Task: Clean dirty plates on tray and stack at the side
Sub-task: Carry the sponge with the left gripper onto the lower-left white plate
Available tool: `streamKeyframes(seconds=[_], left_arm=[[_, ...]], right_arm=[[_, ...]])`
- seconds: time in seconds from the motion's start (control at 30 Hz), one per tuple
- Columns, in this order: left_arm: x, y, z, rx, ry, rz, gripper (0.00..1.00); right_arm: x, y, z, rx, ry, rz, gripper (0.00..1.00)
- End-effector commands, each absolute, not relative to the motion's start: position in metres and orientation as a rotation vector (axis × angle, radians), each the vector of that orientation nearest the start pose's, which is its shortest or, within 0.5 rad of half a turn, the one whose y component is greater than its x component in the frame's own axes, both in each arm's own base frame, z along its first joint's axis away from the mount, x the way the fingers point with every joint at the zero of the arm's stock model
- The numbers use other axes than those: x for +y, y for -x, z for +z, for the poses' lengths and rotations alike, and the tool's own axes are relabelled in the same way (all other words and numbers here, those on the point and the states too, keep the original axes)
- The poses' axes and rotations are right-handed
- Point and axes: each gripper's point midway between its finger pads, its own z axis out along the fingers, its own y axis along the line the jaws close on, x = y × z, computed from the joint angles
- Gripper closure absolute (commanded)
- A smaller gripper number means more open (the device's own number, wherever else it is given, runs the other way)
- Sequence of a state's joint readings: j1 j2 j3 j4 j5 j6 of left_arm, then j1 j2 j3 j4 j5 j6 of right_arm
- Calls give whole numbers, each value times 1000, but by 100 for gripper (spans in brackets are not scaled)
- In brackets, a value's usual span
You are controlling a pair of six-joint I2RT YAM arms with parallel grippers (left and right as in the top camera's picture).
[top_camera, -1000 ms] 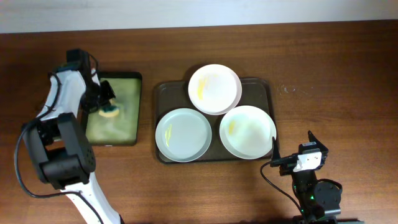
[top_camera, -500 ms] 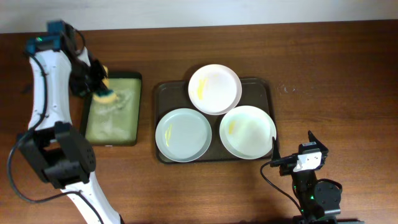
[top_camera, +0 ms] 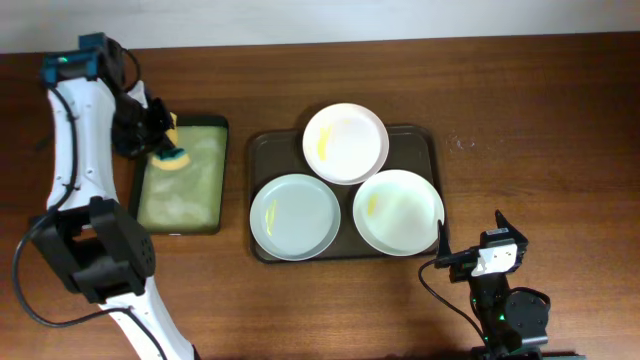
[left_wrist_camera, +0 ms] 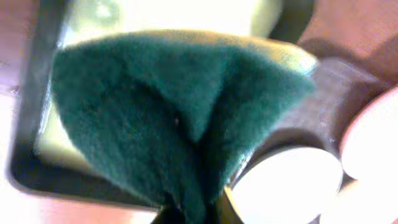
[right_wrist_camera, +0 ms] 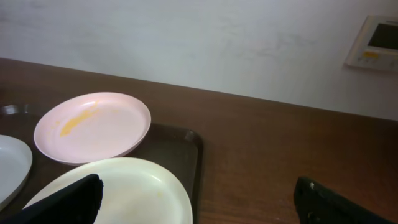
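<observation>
I will move my left gripper to the right in the overhead view and down and let go of the sponge (top_camera: pixel 172 156) there, because the faintly bluish plate (top_camera: pixel 297 222) has a yellow smear.
Three white plates lie on the dark tray (top_camera: pixel 420 135): a back one (top_camera: pixel 345 142), a faintly bluish front-left one (top_camera: pixel 295 216) and a front-right one (top_camera: pixel 398 211), each with a yellow smear. My left gripper (top_camera: pixel 160 143) is shut on a green and yellow sponge (top_camera: pixel 172 156), held over the back end of the small black tray (top_camera: pixel 185 226). The sponge's green side (left_wrist_camera: pixel 168 118) fills the left wrist view. My right gripper (top_camera: pixel 470 258) is open and empty at the front right of the tray; in the right wrist view its fingers frame the front-right plate (right_wrist_camera: pixel 124 186).
The small black tray with yellow-green lining stands left of the dark tray. Bare brown wooden table (top_camera: pixel 540 130) lies to the right of the dark tray. A white wall (right_wrist_camera: pixel 217 43) stands behind the table.
My left gripper lifted the sponge from the small tray's middle and swung towards its back end. The right arm and the plates have not moved.
</observation>
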State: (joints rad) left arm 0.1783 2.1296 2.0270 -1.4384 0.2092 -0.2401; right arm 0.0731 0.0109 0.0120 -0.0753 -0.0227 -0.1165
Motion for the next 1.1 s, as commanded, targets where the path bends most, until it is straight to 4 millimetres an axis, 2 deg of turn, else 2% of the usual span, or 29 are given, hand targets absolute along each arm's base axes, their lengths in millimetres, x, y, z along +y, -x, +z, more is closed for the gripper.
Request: streamKeyframes(seconds=[0.0, 0.07, 0.13, 0.27, 0.33, 0.4, 0.43, 0.47, 0.53, 0.57, 0.6, 0.63, 0.67, 0.73, 0.83, 0.87, 0.9, 0.93, 1.0, 1.07], left_arm=[[23, -396, 71, 3149, 554, -336, 100], [23, -390, 69, 3170, 568, -343, 100], [28, -391, 93, 3163, 584, -344, 100], [29, -398, 184, 3072, 539, -336, 100], [0, -407, 229, 2952, 363, -409, 100], [-25, -400, 245, 2930, 247, -416, 100], [-46, -394, 247, 2941, 170, -424, 100], [-60, -390, 244, 2959, 118, -429, 100], [-105, -371, 224, 3056, -41, -438, 100], [-127, -355, 207, 3129, -131, -434, 100], [-154, -334, 178, 3217, -214, -415, 100], [-165, -327, 163, 3247, -238, -404, 100], [-184, -314, 135, 3282, -274, -384, 100], [-206, -295, 87, 3315, -296, -356, 100], [-205, -284, 51, 3341, -223, -337, 100], [-203, -282, 45, 3346, -219, -335, 95], [-201, -280, 42, 3351, -220, -323, 79], [-200, -279, 40, 3352, -220, -317, 71], [-199, -284, 39, 3334, -220, -307, 65], [-190, -296, 37, 3300, -192, -259, 62]], right_arm=[[22, -245, 156, 1640, 178, -21, 2], [22, -245, 156, 1640, 178, -21, 2], [22, -245, 156, 1640, 178, -21, 2], [22, -245, 156, 1640, 178, -21, 2], [22, -245, 156, 1640, 179, -21, 2], [22, -245, 156, 1640, 179, -21, 2], [22, -245, 156, 1640, 178, -21, 2], [22, -245, 156, 1640, 178, -21, 2], [22, -245, 156, 1640, 178, -21, 2], [22, -245, 156, 1640, 178, -21, 2], [22, -245, 156, 1640, 178, -21, 2], [22, -245, 156, 1640, 178, -21, 2], [22, -245, 156, 1640, 178, -21, 2], [22, -245, 156, 1640, 178, -21, 2], [22, -245, 156, 1640, 179, -21, 2], [22, -245, 156, 1640, 178, -21, 2], [22, -245, 156, 1640, 178, -21, 2], [22, -245, 156, 1640, 178, -21, 2], [22, -245, 156, 1640, 178, -21, 2], [22, -245, 156, 1640, 178, -21, 2]])
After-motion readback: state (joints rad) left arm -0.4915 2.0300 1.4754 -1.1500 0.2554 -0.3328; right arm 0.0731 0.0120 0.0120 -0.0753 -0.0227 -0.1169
